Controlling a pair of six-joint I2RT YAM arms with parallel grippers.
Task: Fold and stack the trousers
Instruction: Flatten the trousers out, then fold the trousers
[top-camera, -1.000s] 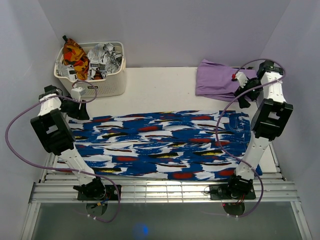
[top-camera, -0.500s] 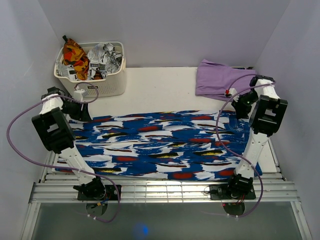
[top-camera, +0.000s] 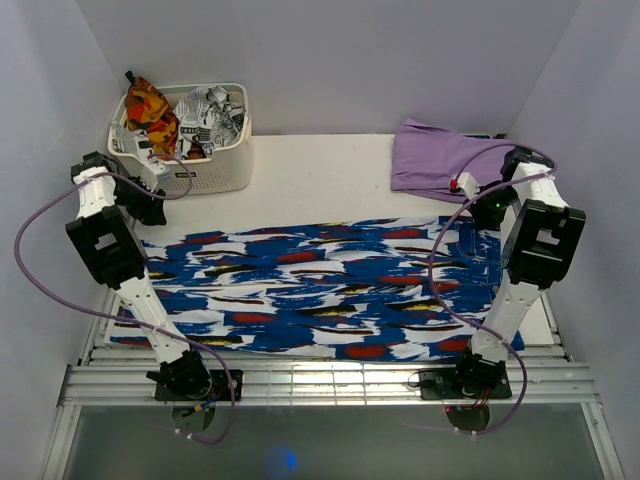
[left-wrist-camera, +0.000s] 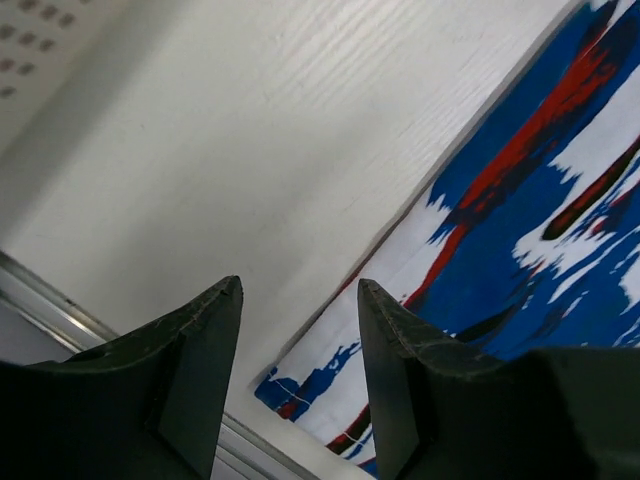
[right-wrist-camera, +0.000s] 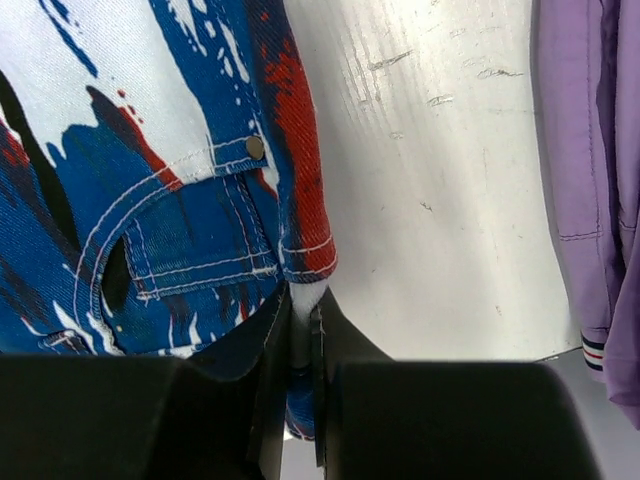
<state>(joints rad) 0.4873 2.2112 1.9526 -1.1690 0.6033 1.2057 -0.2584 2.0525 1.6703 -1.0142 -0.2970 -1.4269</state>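
My right gripper already holds the waistband's far corner, so my left gripper should go down and back onto the far leg's hem corner (top-camera: 150, 245) (left-wrist-camera: 275, 388) to close.
The trousers (top-camera: 320, 290), bright blue with white, red and black streaks, lie spread flat across the table, waistband at the right. My right gripper (top-camera: 489, 216) sits at the far right corner of the waistband. In the right wrist view its jaws (right-wrist-camera: 303, 300) are shut on the waistband's edge beside the pocket (right-wrist-camera: 190, 240). My left gripper (top-camera: 147, 209) hovers at the far left end of the trousers. In the left wrist view it (left-wrist-camera: 300, 292) stands open above the table, the leg hem (left-wrist-camera: 330, 375) showing between its fingers and nothing held.
A white basket (top-camera: 215, 176) at the back left holds orange-red clothes (top-camera: 150, 110) and black-and-white printed clothes (top-camera: 207, 115). A lilac-purple garment (top-camera: 440, 155) lies at the back right, close to the right gripper; its edge (right-wrist-camera: 590, 150) shows in the right wrist view.
The right gripper came down from the purple garment to the waistband corner and shut on it. The left gripper drew back and left, toward the basket, staying open.
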